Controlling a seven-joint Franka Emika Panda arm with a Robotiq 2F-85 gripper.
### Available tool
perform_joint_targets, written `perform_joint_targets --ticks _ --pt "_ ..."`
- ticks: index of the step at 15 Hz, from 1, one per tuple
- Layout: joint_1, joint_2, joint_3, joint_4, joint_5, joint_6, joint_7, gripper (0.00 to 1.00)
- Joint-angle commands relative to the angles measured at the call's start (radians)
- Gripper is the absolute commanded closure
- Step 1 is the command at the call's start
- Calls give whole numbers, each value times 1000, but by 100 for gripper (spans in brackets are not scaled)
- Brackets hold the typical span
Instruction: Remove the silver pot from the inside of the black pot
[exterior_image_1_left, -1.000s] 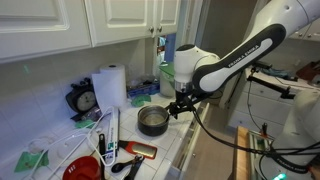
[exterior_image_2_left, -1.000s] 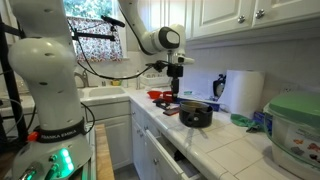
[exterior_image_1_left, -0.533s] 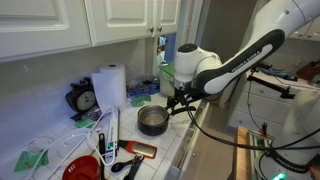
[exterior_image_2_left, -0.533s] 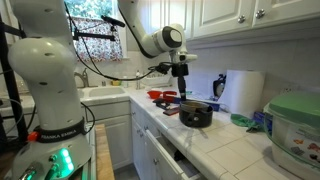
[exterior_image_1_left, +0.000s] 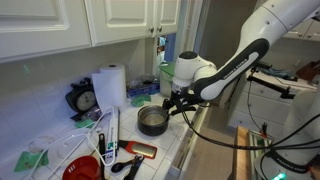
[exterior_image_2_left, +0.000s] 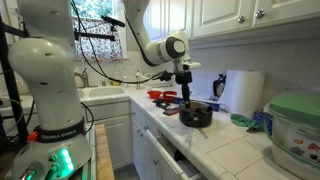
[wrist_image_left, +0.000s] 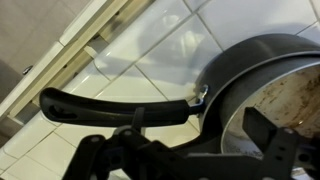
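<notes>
The silver pot's near rim is between the gripper's open fingers, just inside the black pot's rim, so the gripper will next move outward and down onto the silver pot's rim.
The black pot stands on the white tiled counter and shows in both exterior views. In the wrist view its rim curves across the right side and its long black handle points left. The silver pot sits inside it, its grey, stained inner surface showing. My gripper hangs just above the pot's rim on the handle side. Its fingers are open and empty, one over the silver pot's inside and one outside the rim.
A paper-towel roll and a clock stand behind the pot. A red bowl and utensils lie further along the counter. A green-lidded container is at one end and a sink at the other. The counter edge runs beside the pot.
My gripper has come down a little towards the pot's rim. The pots have not moved.
</notes>
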Motion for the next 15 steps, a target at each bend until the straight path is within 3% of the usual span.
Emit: perform_joint_targets --ticks 1,9,10,11,15 --pt "32 52 -36 14 -19 75 19 0" --pt "92 104 -82 56 -28 122 30 0" --pt "97 111 -86 62 -26 123 26 25" --pt "104 118 -91 68 -32 121 32 26" --pt "124 148 -106 88 -24 118 26 56"
